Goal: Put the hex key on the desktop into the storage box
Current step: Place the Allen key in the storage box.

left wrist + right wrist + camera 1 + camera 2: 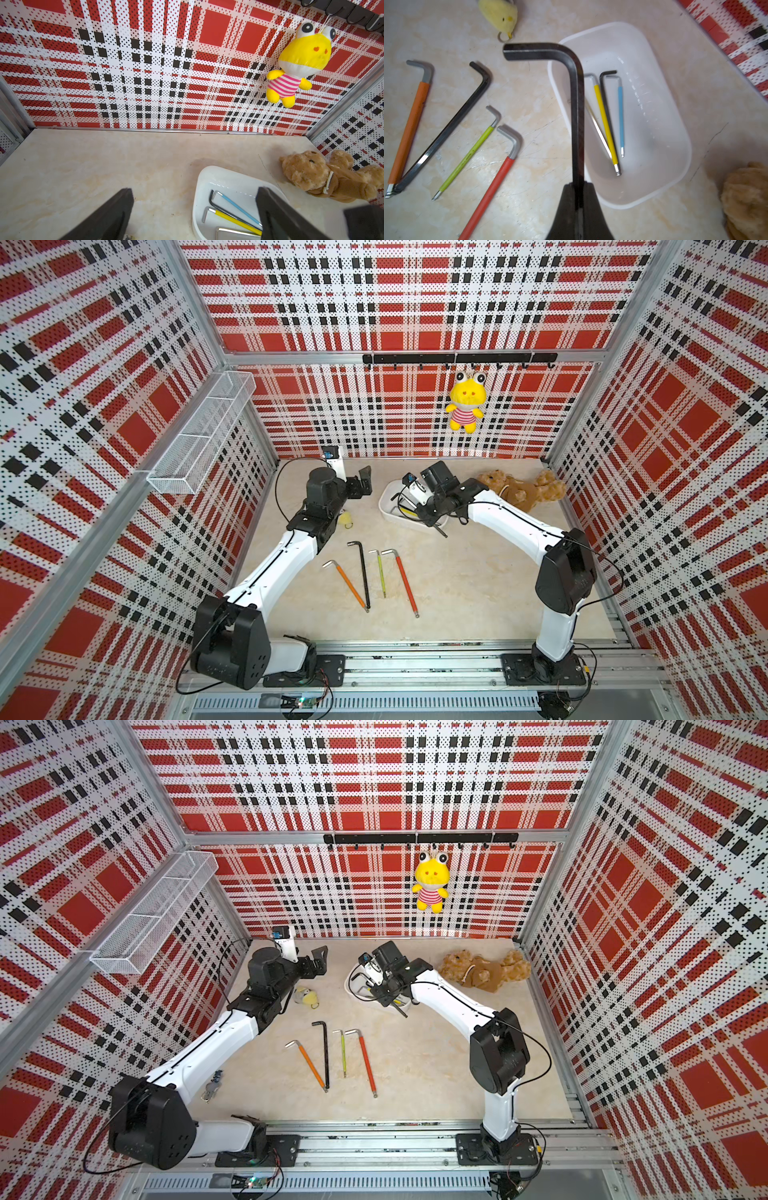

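Observation:
The thick key's long arm overhangs the box's near edge, so my right gripper will next carry the key outward and down beside the blue key in the box and release it.
My right gripper (pixel 578 185) is shut on the long arm of a thick black hex key (pixel 576 116), which hangs over the near edge of the white storage box (pixel 612 26); in a top view that gripper (pixel 432 516) is over the box (pixel 388 497). Several thin keys lie inside the box, among them a yellow one (pixel 605 124) and a blue one (pixel 620 118). On the desktop (pixel 478 593) lie an orange key (pixel 349 583), a black key (pixel 364 576), a green key (pixel 381 572) and a red key (pixel 405 583). My left gripper (pixel 194 189) stands open and empty, left of the box.
A brown teddy bear (pixel 523 489) lies right of the box. A small yellow plush keyring (pixel 345 519) sits by my left arm. A yellow frog toy (pixel 465 406) hangs on the back wall. A wire mesh basket (pixel 199 439) is on the left wall.

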